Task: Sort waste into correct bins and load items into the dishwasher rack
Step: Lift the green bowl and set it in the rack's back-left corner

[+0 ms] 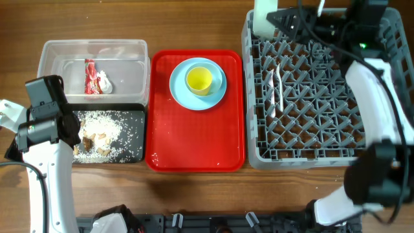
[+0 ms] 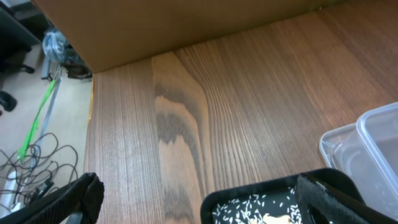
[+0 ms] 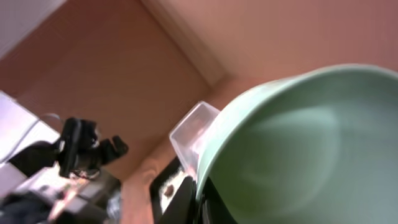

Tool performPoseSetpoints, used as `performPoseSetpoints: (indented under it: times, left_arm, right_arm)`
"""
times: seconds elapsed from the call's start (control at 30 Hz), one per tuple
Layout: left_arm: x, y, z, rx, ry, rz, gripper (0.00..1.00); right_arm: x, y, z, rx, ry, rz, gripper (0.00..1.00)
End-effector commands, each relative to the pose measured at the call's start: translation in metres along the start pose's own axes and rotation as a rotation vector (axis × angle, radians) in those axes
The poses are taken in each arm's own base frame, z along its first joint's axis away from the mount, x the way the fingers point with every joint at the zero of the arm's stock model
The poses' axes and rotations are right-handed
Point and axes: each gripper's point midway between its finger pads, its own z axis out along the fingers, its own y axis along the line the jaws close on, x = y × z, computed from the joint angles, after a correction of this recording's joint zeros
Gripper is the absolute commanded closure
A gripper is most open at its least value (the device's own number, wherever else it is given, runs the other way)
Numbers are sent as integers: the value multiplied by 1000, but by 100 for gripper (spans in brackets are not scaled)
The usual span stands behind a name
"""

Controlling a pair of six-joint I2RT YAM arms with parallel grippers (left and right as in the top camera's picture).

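Note:
My right gripper still holds the pale mint bowl (image 1: 261,18) above the rack's far corner by the tray, so next it should go down and bring the bowl inside the rack's sides.
The grey dishwasher rack (image 1: 323,139) holds the white fork and spoon (image 1: 277,84). My right gripper (image 1: 279,19) is shut on the rim of the pale mint bowl (image 1: 261,18), held tilted over the rack's far left corner. The bowl fills the right wrist view (image 3: 298,149). The light blue plate (image 1: 180,90) with the yellow cup (image 1: 198,79) sits on the red tray (image 1: 194,145). The clear bin (image 1: 48,65) holds the red wrapper (image 1: 90,76) and the white paper scrap (image 1: 105,83). The black bin (image 1: 132,139) holds rice and brown bits (image 1: 103,126). My left gripper (image 2: 199,205) is open and empty over its left edge. A pale blue bowl shows under the yellow cup.
The table's left edge, with cables on the floor (image 2: 31,162), shows in the left wrist view. Bare wood lies left of the two bins and in front of the tray.

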Motion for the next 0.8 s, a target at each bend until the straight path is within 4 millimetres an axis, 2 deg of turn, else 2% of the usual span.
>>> performPoseSetpoints:
  times: [0.0,0.17,0.27,0.5,0.77]
  left_arm:
    - [-4,5,1,-23,-18,-4,0]
    - [-4,5,1,-23,-18,-4,0]
    - [-4,5,1,-23,-18,-4,0]
    - [-4,5,1,-23,-18,-4,0]
    - [-4,5,1,-23,-18,-4,0]
  right_arm:
    - [22,-30,2,-131,69,214,96]
    - [45,-89,-1,-107,56,331,96]
    - [57,-111,-7,-97,51,385,96]
    - [60,-126,-23,-73,23,408,96]
    - [57,-135,-47,-51,-10,443,84]
